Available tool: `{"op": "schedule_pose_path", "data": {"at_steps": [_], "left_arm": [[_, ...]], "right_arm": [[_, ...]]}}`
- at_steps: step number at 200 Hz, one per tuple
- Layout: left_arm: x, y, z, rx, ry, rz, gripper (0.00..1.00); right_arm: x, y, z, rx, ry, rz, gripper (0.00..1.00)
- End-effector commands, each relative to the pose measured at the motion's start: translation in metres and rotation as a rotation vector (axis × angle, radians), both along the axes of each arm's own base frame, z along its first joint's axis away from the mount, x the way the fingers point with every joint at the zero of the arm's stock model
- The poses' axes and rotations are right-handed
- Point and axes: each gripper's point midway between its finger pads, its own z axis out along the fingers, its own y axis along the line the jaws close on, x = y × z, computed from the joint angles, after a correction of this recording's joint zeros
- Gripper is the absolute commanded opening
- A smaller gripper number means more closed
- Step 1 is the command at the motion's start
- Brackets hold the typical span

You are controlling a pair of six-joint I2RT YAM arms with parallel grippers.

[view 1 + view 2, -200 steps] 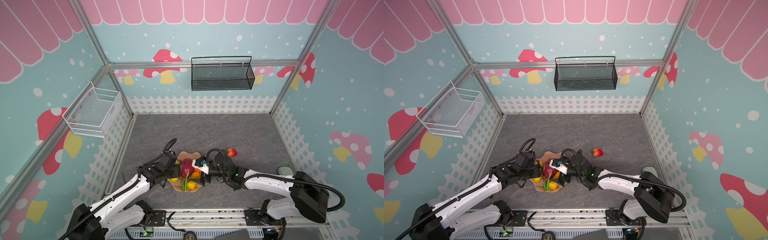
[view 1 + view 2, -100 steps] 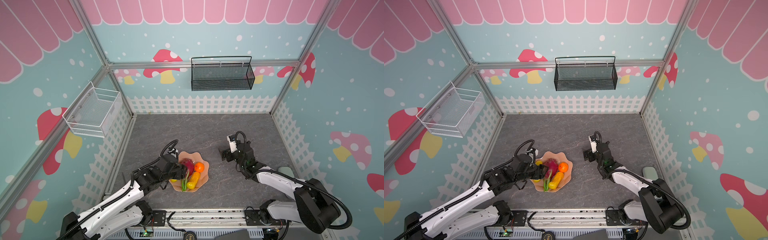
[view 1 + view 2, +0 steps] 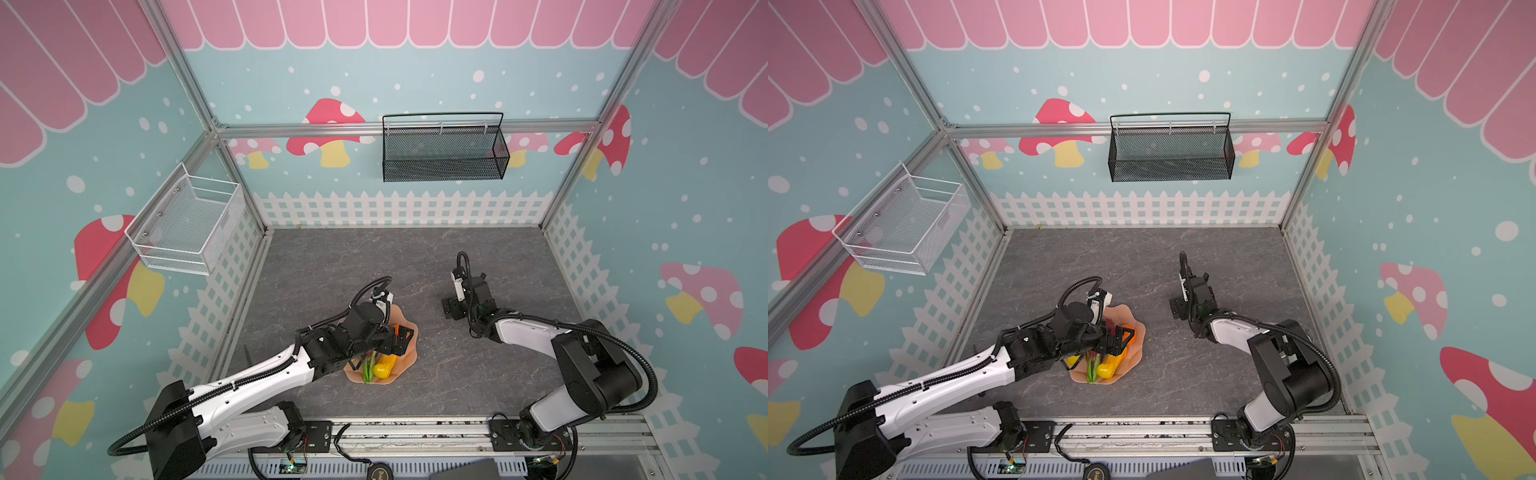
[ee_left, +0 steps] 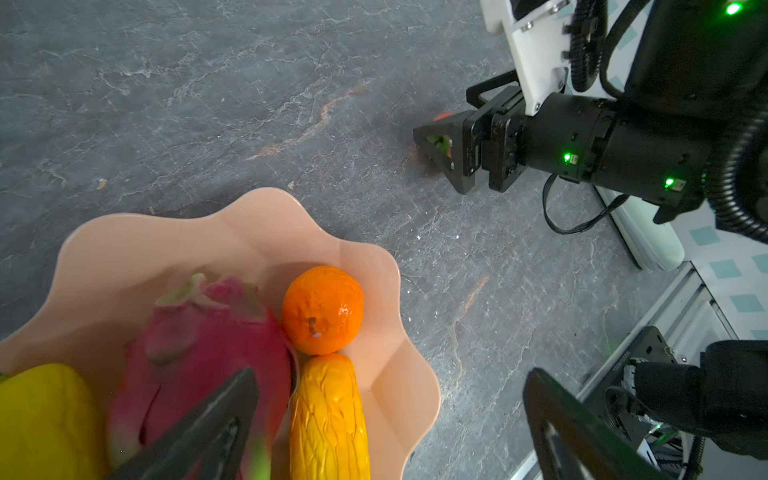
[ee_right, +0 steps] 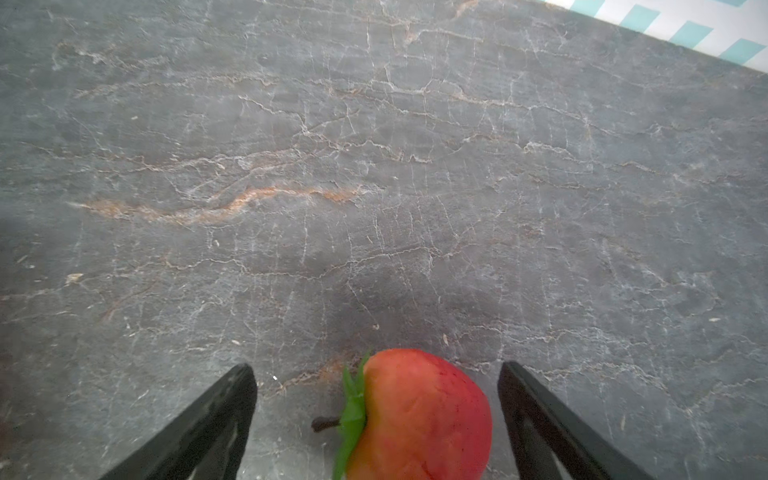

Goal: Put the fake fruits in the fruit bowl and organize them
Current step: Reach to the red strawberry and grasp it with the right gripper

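Note:
My right gripper turns over the red strawberry (image 5: 415,415) next, comes onto its bare red sides and closes, since the green leaves face one finger.
The salmon-pink fruit bowl (image 4: 249,199) (image 3: 409,353) (image 3: 1138,353) sits front centre on the grey floor. In it lie a magenta dragon fruit (image 4: 199,345), a round orange (image 4: 322,309) (image 3: 1130,331), an orange-yellow gourd (image 4: 328,415) (image 3: 383,368) and a yellow oblong (image 4: 41,419). My left gripper (image 4: 386,419) (image 3: 401,338) hovers over the bowl, open and holding nothing. The red strawberry (image 5: 415,415) lies on the floor to the right of the bowl. My right gripper (image 5: 376,415) (image 3: 451,307) is open, with one finger on each side of it. The arm hides the strawberry in both top views.
A white wire basket (image 3: 187,224) hangs on the left wall. A black mesh basket (image 3: 442,153) hangs on the back wall. White picket-fence walls close in the floor on three sides. A metal rail (image 3: 415,432) with both arm bases runs along the front.
My left gripper has opened wide and shifted right over the bowl. My right gripper left the bowl, where the orange now lies, and came down around the strawberry.

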Motion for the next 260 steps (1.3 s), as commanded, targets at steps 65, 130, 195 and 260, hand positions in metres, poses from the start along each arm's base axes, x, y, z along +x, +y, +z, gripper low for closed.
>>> {"op": "schedule_pose_path", "data": {"at_steps": [65, 130, 195, 260], "left_arm": [[0.008, 0.000, 0.009, -0.008, -0.058, 0.022, 1.00], [0.007, -0.002, 0.010, 0.019, -0.105, -0.041, 1.00], [-0.003, 0.020, 0.020, 0.003, -0.144, -0.054, 1.00], [0.000, 0.045, 0.021, -0.048, -0.155, 0.021, 1.00]], "right_arm": [[-0.016, 0.003, 0.024, -0.063, -0.003, 0.142, 0.95], [-0.048, 0.004, 0.003, -0.442, -0.034, 0.651, 0.97], [-0.038, -0.017, -0.018, -0.500, 0.004, 0.707, 0.93], [-0.006, -0.025, -0.046, -0.595, 0.056, 0.704, 0.82]]}}
